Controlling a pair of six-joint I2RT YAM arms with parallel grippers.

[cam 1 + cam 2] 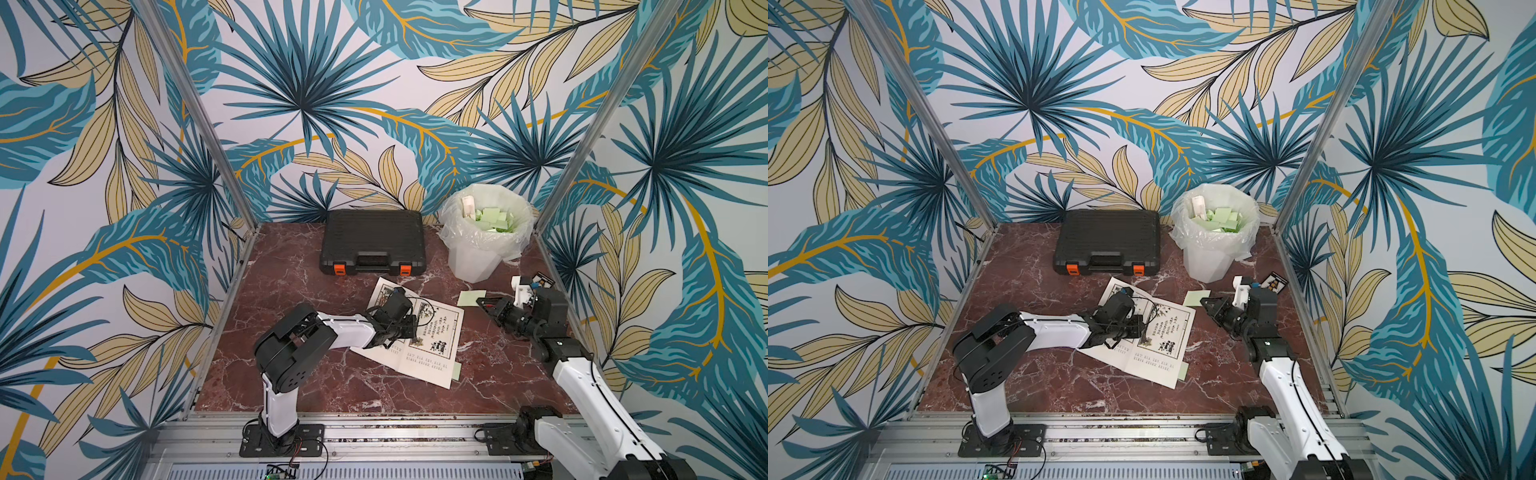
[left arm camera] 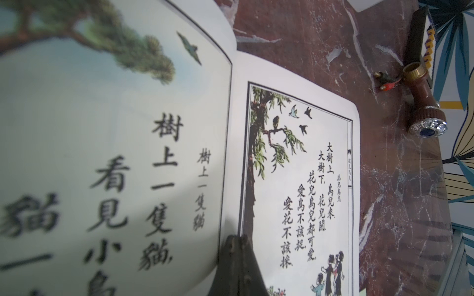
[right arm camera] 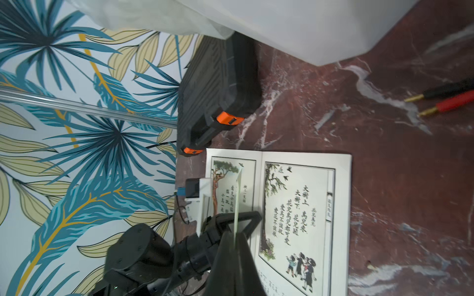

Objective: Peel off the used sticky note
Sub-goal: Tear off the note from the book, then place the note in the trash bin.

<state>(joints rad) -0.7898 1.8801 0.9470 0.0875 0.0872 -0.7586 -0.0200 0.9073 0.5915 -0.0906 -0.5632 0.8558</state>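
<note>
The robot's right gripper next needs to rise past the bin's rim, reach outward over the lined white bin's opening [image 1: 491, 218], showing green notes, and release there, because the opening lies outward and higher.
A pale green sticky note [image 1: 469, 297] [image 1: 1195, 298] hangs just past the far right corner of the open picture book [image 1: 436, 336] [image 1: 1169, 336], over the marble. My right gripper [image 1: 483, 302] [image 1: 1206, 304] is shut on its edge. In the right wrist view the sticky note [image 3: 238, 200] shows edge-on as a thin strip rising from the right gripper [image 3: 234, 238]. My left gripper [image 1: 412, 328] [image 2: 237, 239] is shut with nothing in it. Its tips rest on the book [image 2: 295, 179] beside the spine fold.
A second green note [image 1: 456, 371] pokes out under the book's near right corner. At the back stand a black case [image 1: 372, 241] and a lined white bin [image 1: 465, 257] with several green notes. Banana plugs [image 3: 448, 102], a brass-tipped part [image 2: 420, 102] and a card [image 1: 542, 280] lie at right.
</note>
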